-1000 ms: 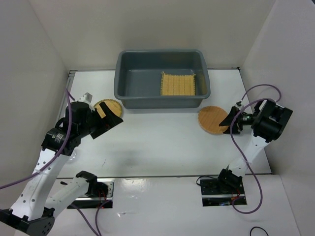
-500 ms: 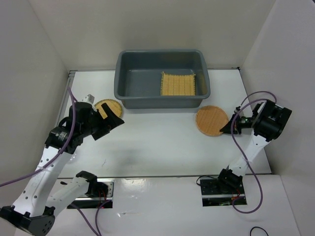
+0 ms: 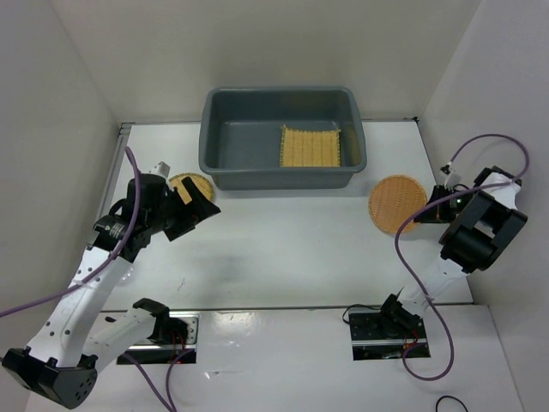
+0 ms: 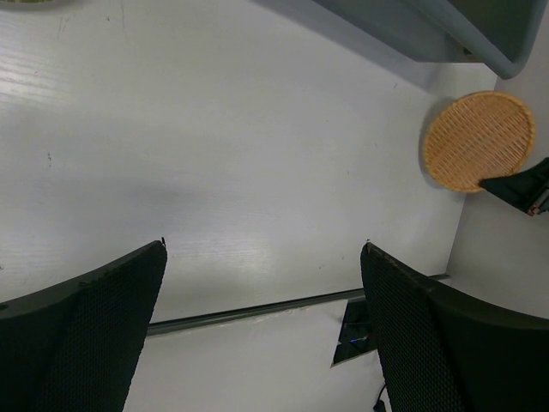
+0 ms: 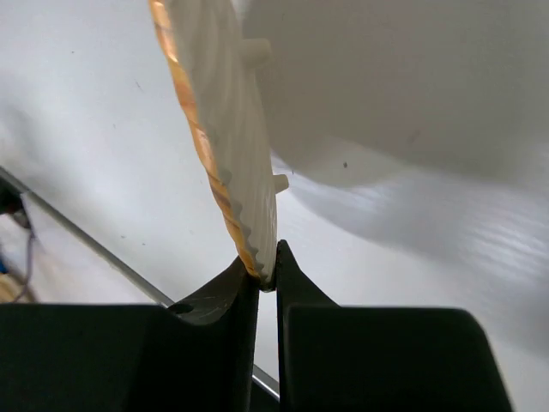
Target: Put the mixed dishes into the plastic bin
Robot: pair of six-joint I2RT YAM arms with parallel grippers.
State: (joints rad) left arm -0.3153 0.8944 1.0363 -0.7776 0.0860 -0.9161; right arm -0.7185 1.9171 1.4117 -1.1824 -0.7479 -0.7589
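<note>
My right gripper moves outward and to the left in the top view over the square mat (image 3: 310, 146) next, because the disc (image 3: 398, 204) still hangs outside the bin. It will then release the disc there.
The dark grey plastic bin (image 3: 206, 159) stands at the back middle, with a square yellow woven mat (image 3: 310, 146) lying in its right half. My right gripper (image 3: 422, 215) is shut on the rim of a round orange-brown disc (image 3: 398, 204), which is lifted and tilted right of the bin. In the right wrist view the disc (image 5: 225, 146) is edge-on, pinched between the fingertips of the gripper (image 5: 267, 276). The disc (image 4: 479, 140) also shows in the left wrist view. A round yellow woven plate (image 3: 184, 182) lies left of the bin, partly hidden by my open left gripper (image 3: 194, 211).
White walls close in the left, right and back of the table (image 3: 283, 240). A metal strip (image 4: 249, 312) runs along the table's near edge, with the arms' base mounts below it. The bin's corner (image 4: 455, 30) shows at the top of the left wrist view.
The right gripper closed on the orange-brown disc's edge, lifted it off the table and drew it to the right. The left arm shifted slightly towards the yellow plate.
</note>
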